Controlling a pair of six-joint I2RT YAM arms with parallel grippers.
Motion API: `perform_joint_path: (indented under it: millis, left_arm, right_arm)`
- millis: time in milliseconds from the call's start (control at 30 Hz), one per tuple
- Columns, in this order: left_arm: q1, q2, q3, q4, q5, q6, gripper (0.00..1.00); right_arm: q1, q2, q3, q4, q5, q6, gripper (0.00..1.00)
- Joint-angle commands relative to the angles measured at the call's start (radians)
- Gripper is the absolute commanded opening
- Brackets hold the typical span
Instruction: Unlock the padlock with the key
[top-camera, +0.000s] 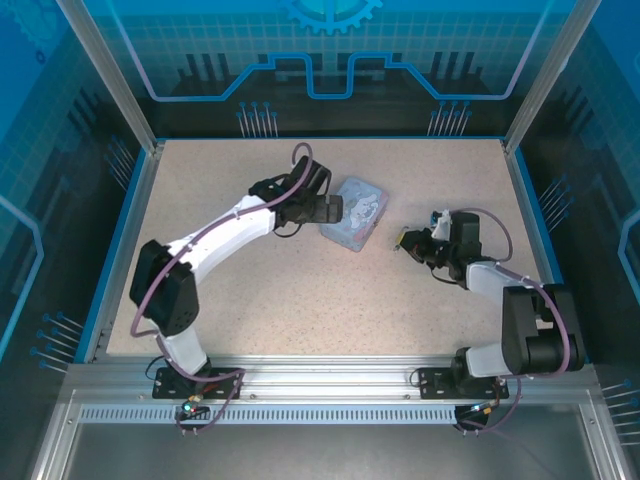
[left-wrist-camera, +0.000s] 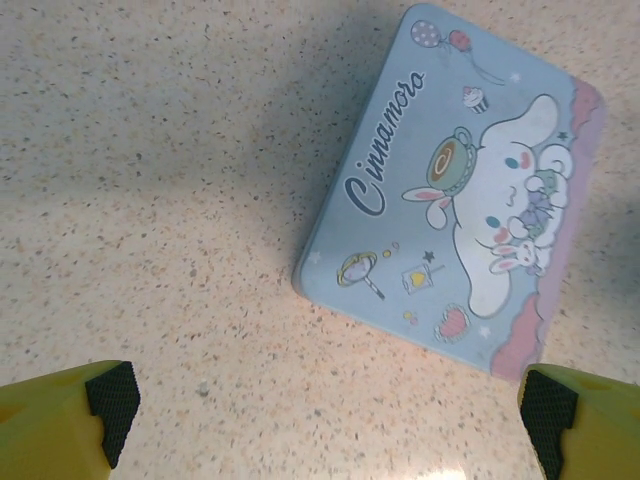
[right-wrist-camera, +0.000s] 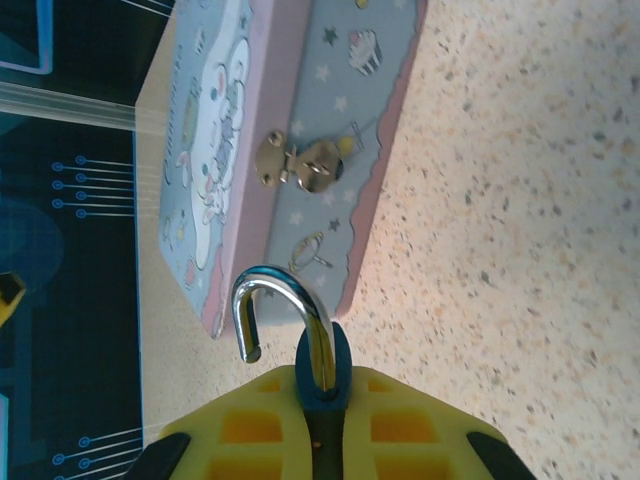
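My right gripper holds the padlock with its shackle open, so next it should move down and slightly back to bare tabletop on the tin's latch side (top-camera: 410, 263) and release the padlock.
My right gripper (right-wrist-camera: 322, 405) is shut on the padlock (right-wrist-camera: 322, 372), clamped between the yellow fingers (right-wrist-camera: 250, 420). Its silver shackle (right-wrist-camera: 285, 305) stands swung open, free end hanging to the left, pointing toward the tin. In the top view the padlock (top-camera: 403, 239) is at the tip of the right gripper (top-camera: 418, 245), right of the tin. The key is out of view. My left gripper (left-wrist-camera: 325, 415) is open above bare table beside the tin's corner, black pads (left-wrist-camera: 112, 400) wide apart with nothing between them. In the top view the left gripper (top-camera: 328, 210) sits at the tin's left edge.
A pale blue cartoon tin (left-wrist-camera: 450, 190) lies closed at mid-table (top-camera: 355, 215); its metal latch (right-wrist-camera: 300, 165) faces my right gripper. The speckled table (top-camera: 300, 290) is bounded by a blue rim and glass walls.
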Motion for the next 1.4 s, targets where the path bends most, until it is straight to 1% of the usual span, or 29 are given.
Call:
perform_joint_path:
  millis: [0,133,333,367,433,567,633,667,767,833,867,900,933,1033,1200,1267,1300,1367]
  left_arm:
    - [0.01,-0.077,-0.066,-0.029,0.033,-0.026,0.99]
    - [0.015,-0.138,-0.122,-0.033,0.043,-0.039,0.99]
    - [0.037,-0.211,-0.195,-0.03,0.05,-0.051,0.99]
    - [0.042,-0.219,-0.208,-0.03,0.049,-0.052,0.99]
    - [0.05,-0.232,-0.223,-0.03,0.051,-0.053,0.99]
    - [0.06,-0.248,-0.247,-0.028,0.056,-0.055,0.99]
    - [0.06,-0.252,-0.25,-0.027,0.056,-0.053,0.99]
    - [0.062,-0.255,-0.252,-0.028,0.056,-0.054,0.99]
    - [0.07,-0.263,-0.249,-0.03,0.062,-0.054,0.99]
    - [0.077,-0.27,-0.249,-0.028,0.065,-0.056,0.99]
    - [0.081,-0.275,-0.251,-0.029,0.061,-0.056,0.99]
    - [0.085,-0.281,-0.253,-0.028,0.06,-0.057,0.99]
    - [0.09,-0.288,-0.256,-0.025,0.059,-0.06,0.99]
    - [0.109,-0.315,-0.276,-0.015,0.042,-0.06,0.99]
    - [0.152,-0.411,-0.373,0.084,-0.052,-0.034,0.99]
    - [0.158,-0.48,-0.453,0.174,-0.144,-0.001,0.99]
    - [0.159,-0.516,-0.492,0.231,-0.173,0.027,0.99]
    - [0.162,-0.595,-0.593,0.367,-0.228,0.095,0.99]
  right_arm:
    - [0.001,-0.011,-0.026,-0.085,-0.009,-0.023,0.0]
    - [-0.008,0.041,-0.046,-0.079,-0.005,-0.032,0.0]
    - [-0.056,0.095,-0.056,-0.072,-0.007,-0.033,0.0]
    - [-0.068,0.096,-0.055,-0.079,-0.007,-0.035,0.01]
    - [-0.086,0.093,-0.053,-0.1,-0.007,-0.042,0.07]
    - [-0.129,0.057,-0.055,-0.153,-0.003,-0.061,0.32]
    - [-0.152,0.017,-0.06,-0.194,0.008,-0.068,0.48]
    - [-0.167,-0.011,-0.062,-0.217,0.015,-0.071,0.56]
    - [-0.206,-0.106,-0.06,-0.306,0.038,-0.086,0.72]
    - [-0.23,-0.18,-0.051,-0.373,0.061,-0.098,0.86]
    - [-0.242,-0.219,-0.042,-0.41,0.078,-0.106,0.9]
    - [-0.248,-0.252,-0.031,-0.445,0.093,-0.112,0.98]
    - [-0.258,-0.286,-0.016,-0.485,0.112,-0.121,1.0]
    - [-0.266,-0.362,0.036,-0.58,0.173,-0.147,1.0]
    - [-0.261,-0.405,0.139,-0.662,0.312,-0.195,1.0]
    - [-0.255,-0.407,0.179,-0.677,0.401,-0.213,1.0]
    - [-0.248,-0.407,0.191,-0.674,0.441,-0.224,1.0]
    - [-0.221,-0.413,0.191,-0.629,0.586,-0.233,1.0]
